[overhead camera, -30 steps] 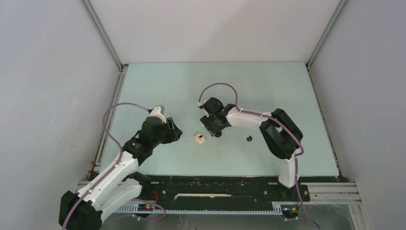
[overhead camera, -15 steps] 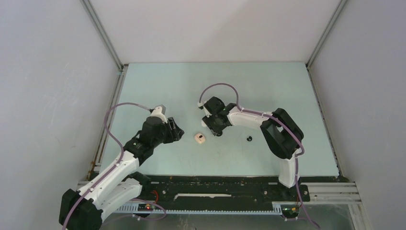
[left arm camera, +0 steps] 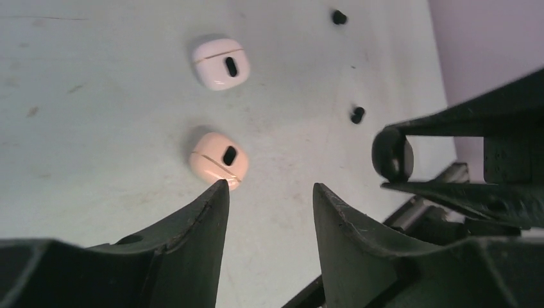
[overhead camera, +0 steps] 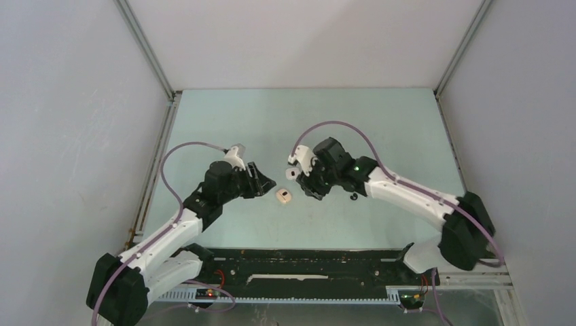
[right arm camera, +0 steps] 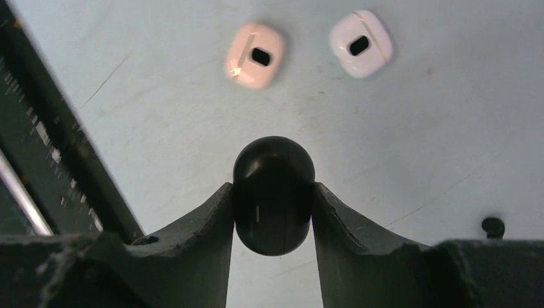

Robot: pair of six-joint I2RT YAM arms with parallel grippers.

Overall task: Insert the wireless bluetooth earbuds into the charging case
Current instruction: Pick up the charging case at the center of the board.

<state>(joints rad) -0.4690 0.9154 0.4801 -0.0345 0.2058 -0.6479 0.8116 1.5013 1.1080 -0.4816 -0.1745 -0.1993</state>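
My left gripper moves to the right in the top view next, onto the loose end of the black charging case (left arm camera: 387,154), since it juts out from my right gripper.
My right gripper (right arm camera: 274,192) is shut on a black rounded charging case (right arm camera: 274,196) and holds it above the table; it also shows in the left wrist view (left arm camera: 392,154). A pink case (overhead camera: 283,196) and a white case (overhead camera: 293,174) lie closed between the arms. Two tiny black earbuds lie on the mat, one nearer (left arm camera: 357,115) and one farther (left arm camera: 339,17); one shows in the top view (overhead camera: 353,197) under the right arm. My left gripper (left arm camera: 269,189) is open and empty, its left fingertip just short of the pink case (left arm camera: 219,158).
The pale green mat (overhead camera: 380,122) is walled on three sides. A black rail (overhead camera: 306,261) runs along the near edge. The right arm (overhead camera: 407,193) stretches across the right half of the mat.
My right arm has swung its elbow out to the right and lifted the black case, uncovering the white case. My left gripper has moved right, closer to the pink case.
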